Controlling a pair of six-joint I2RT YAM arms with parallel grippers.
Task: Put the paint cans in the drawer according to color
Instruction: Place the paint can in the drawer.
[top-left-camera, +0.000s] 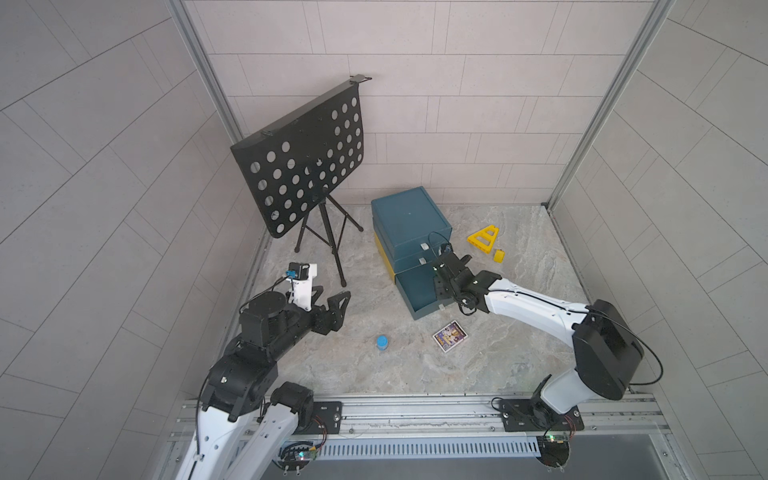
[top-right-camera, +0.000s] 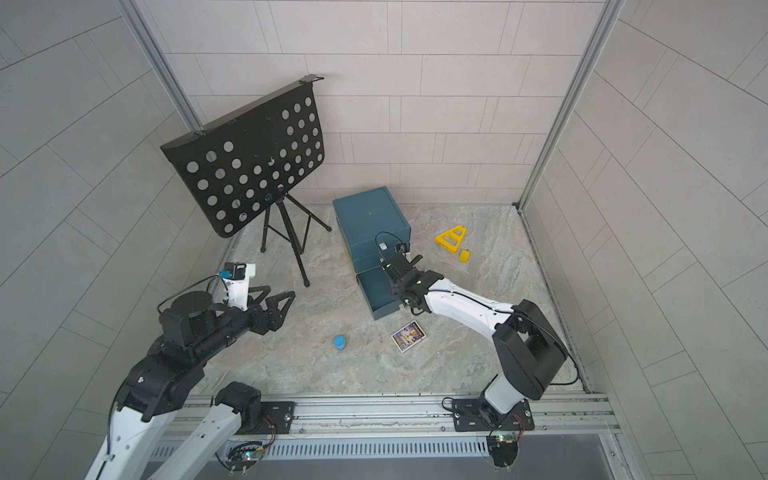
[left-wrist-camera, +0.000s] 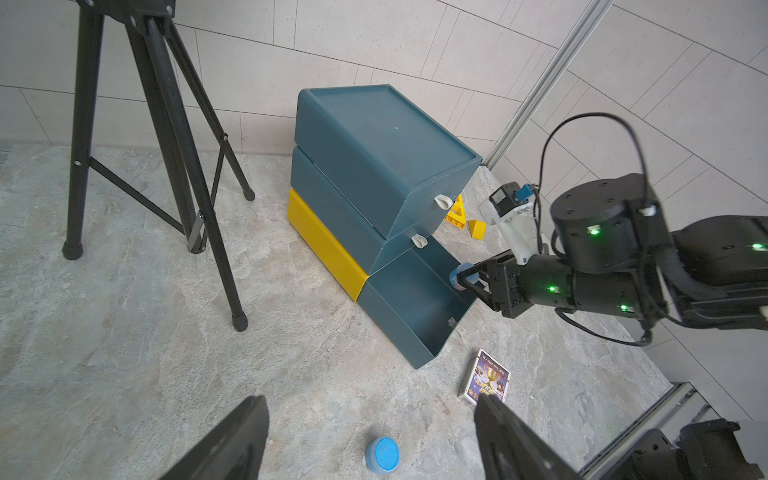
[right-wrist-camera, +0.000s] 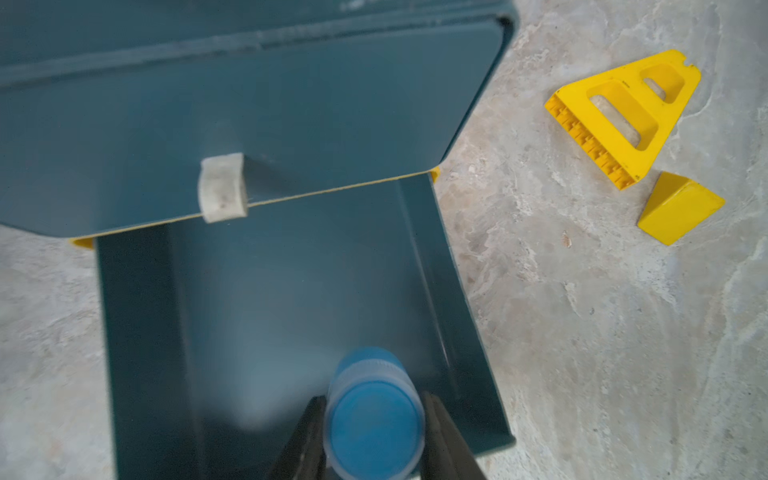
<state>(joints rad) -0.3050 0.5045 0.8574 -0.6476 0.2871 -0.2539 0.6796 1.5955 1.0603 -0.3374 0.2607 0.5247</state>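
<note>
The bottom of the open bottom drawer is below. My right gripper will next lower the blue-topped paint can onto its bare inside, within the drawer's sides, and let go of the can.
One blue-topped paint can (right-wrist-camera: 374, 419) is clamped between my right gripper's (right-wrist-camera: 374, 401) fingers, shut on it and held just above the open bottom drawer (right-wrist-camera: 291, 291). In the left wrist view this can (left-wrist-camera: 457, 278) hangs over the drawer's (left-wrist-camera: 411, 299) far side wall. The right gripper (top-left-camera: 446, 270) hides it in both top views. A second blue paint can (top-left-camera: 382, 342) (left-wrist-camera: 383, 455) stands on the floor in front of the drawer stack (top-left-camera: 409, 216). My left gripper (top-left-camera: 332, 297) (left-wrist-camera: 370, 401) hovers to its left, open and empty. The drawer's floor looks bare where visible.
A black perforated music stand (top-left-camera: 299, 166) on a tripod stands at the back left. A card box (top-left-camera: 450, 336) lies in front of the open drawer. A yellow triangular frame (top-left-camera: 483, 239) and a small yellow block (top-left-camera: 499, 255) lie right of the stack. The two upper drawers are closed.
</note>
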